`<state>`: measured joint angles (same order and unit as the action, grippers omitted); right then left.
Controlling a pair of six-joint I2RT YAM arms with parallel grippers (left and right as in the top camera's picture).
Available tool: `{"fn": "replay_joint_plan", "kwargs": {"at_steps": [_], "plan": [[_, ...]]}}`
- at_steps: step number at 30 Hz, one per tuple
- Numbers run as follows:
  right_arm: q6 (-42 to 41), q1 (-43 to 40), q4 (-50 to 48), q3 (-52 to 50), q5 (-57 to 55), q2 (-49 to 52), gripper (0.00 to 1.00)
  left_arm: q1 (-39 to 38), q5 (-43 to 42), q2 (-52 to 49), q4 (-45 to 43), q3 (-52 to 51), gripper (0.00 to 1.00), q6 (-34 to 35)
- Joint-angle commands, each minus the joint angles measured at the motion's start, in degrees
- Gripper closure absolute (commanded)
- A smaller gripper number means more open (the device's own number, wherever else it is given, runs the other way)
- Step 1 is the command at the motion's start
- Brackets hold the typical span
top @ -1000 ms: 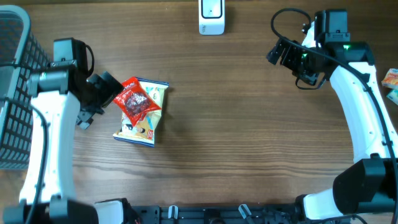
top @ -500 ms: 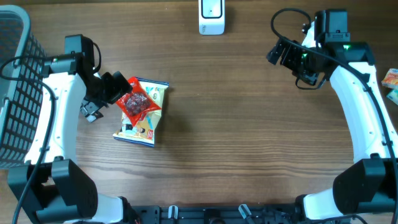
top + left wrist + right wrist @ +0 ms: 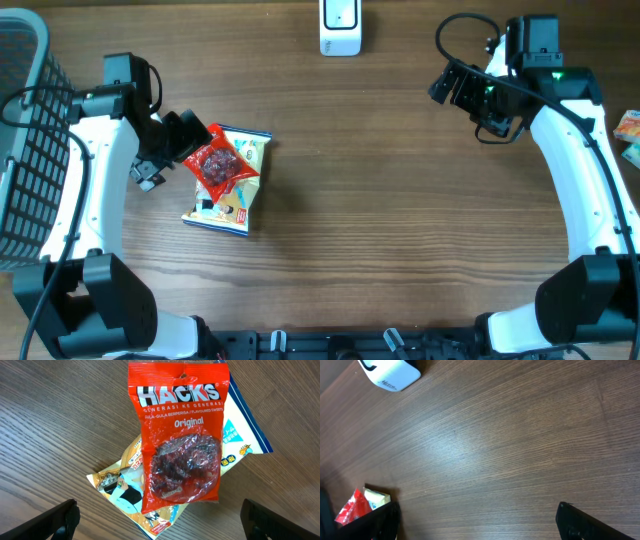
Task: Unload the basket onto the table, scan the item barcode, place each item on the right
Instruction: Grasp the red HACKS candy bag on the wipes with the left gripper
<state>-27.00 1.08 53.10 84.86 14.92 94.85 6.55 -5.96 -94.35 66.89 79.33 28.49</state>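
Note:
I will next move my left gripper down and to its right in the overhead view, onto the red bag's dark candy window (image 3: 222, 164) (image 3: 185, 467), as this bag lies on top.
A red Hacks candy bag (image 3: 216, 163) (image 3: 179, 435) lies face up on a cream and blue snack packet (image 3: 228, 205) (image 3: 122, 485) on the wooden table. No barcode shows on either one. My left gripper (image 3: 192, 140) (image 3: 160, 527) hovers at the bag's left end, open, with its fingertips (image 3: 55, 520) wide on both sides of the two packets and touching nothing. The white scanner (image 3: 340, 27) (image 3: 390, 372) stands at the table's far edge. My right gripper (image 3: 455, 88) (image 3: 480, 522) hangs open over bare wood at the upper right.
A grey plastic basket (image 3: 25, 150) stands at the left edge. Small coloured packets (image 3: 628, 130) lie at the far right edge. Bare wood stretches between the snack packets and the right arm.
The left arm swung up and right, bringing its gripper closer to the red bag, then held still. The right arm and packets have not moved.

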Motion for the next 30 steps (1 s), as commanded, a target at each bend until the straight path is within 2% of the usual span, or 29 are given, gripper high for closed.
{"fn": "replay_joint_plan", "kwargs": {"at_steps": [1, 5, 13, 18, 22, 23, 24, 26, 28, 30], "plan": [[-0.39, 0.13, -0.22, -0.13, -0.94, 0.55, 0.00, 0.24, -0.59, -0.72, -0.28, 0.00, 0.00, -1.16], [-0.39, 0.13, -0.22, -0.13, -0.94, 0.55, 0.00, 0.22, -0.63, -1.57, -1.44, -1.38, 0.00, -1.11], [-0.39, 0.13, -0.22, -0.13, -0.94, 0.55, 0.00, 1.95, -1.07, -2.14, -11.06, -8.83, 0.00, -1.09], [-0.39, 0.13, -0.22, -0.13, -0.94, 0.55, 0.00, 2.36, -4.87, -2.21, -18.71, -14.40, 0.00, -1.51], [-0.39, 0.13, -0.22, -0.13, -0.94, 0.55, 0.00, 2.34, -13.05, -2.21, -25.24, -18.27, 0.00, -5.81], [-0.39, 0.13, -0.22, -0.13, -0.94, 0.55, 0.00, 2.34, -13.70, -2.21, -26.12, -18.80, 0.06, -5.79], [-0.39, 0.13, -0.22, -0.13, -0.94, 0.55, 0.01, 2.34, -13.79, -2.21, -26.73, -19.06, 0.17, -5.79], [-0.42, 0.13, -0.22, -0.13, -0.94, 0.55, 0.00, 2.34, -13.77, -2.21, -27.12, -19.06, 0.28, -5.79], [-0.39, 0.13, -0.22, -0.13, -0.94, 0.55, 0.00, 2.34, -13.73, -2.21, -27.10, -19.06, 0.34, -5.79], [-0.42, 0.13, -0.22, -0.13, -0.94, 0.55, 0.00, 2.34, -13.57, -2.21, -27.10, -19.06, 0.34, -5.79]]}}
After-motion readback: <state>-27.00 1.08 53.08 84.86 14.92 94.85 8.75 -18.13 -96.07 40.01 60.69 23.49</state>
